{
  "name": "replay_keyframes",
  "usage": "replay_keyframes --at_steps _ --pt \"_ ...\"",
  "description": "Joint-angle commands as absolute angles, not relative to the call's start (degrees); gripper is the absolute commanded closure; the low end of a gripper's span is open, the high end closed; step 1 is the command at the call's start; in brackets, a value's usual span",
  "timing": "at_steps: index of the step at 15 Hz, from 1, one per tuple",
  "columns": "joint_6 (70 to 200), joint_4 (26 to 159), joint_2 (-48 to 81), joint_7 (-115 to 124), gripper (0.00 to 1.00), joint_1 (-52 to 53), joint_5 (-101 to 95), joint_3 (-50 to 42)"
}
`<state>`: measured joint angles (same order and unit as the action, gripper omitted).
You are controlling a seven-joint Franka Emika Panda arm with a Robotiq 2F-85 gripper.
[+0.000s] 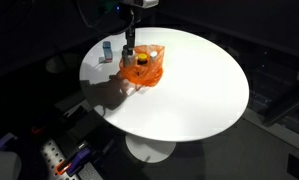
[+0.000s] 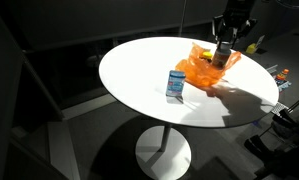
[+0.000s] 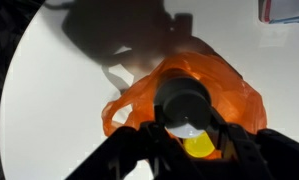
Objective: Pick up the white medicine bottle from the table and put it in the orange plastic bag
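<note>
The white medicine bottle (image 3: 182,102) is still hanging above the bag's opening, so the robot's gripper should next lower it into the bag, next to the yellow-and-black object.
The orange plastic bag (image 1: 146,70) lies crinkled on the round white table (image 1: 194,95), near its far edge. It also shows in the other exterior view (image 2: 207,70) and fills the middle of the wrist view (image 3: 229,95). My gripper (image 3: 186,132) hangs right over the bag's opening and is shut on the white medicine bottle (image 3: 182,102), which looks grey in the shade. I see the bottle end-on, as a dark round top with a pale rim below. In both exterior views the gripper (image 1: 130,45) (image 2: 224,50) stands upright just above the bag. A yellow-and-black object (image 3: 197,146) lies inside the bag.
A small blue-and-white box (image 1: 107,50) stands on the table beside the bag; it also shows in the other exterior view (image 2: 175,84). The table edge is close behind the bag. Cables and clutter lie on the floor (image 1: 59,155) beside the table.
</note>
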<state>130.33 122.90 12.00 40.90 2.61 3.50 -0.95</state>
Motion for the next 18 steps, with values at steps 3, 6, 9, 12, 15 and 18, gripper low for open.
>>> replay_keyframes --at_steps 3,6,9,12,15,18 --pt "128.97 118.26 16.26 39.27 0.81 2.87 4.07 -1.17" --pt "128.74 116.33 18.42 38.60 0.81 3.10 4.23 -1.15" --pt "128.70 114.99 20.52 38.02 0.81 3.25 4.52 -1.16" --pt "128.55 113.79 22.50 37.19 0.81 3.47 4.70 -1.03" --pt "128.49 112.95 24.01 36.55 0.81 3.91 4.72 -0.98" --pt "128.59 112.65 24.85 36.57 0.81 4.43 4.41 -1.22"
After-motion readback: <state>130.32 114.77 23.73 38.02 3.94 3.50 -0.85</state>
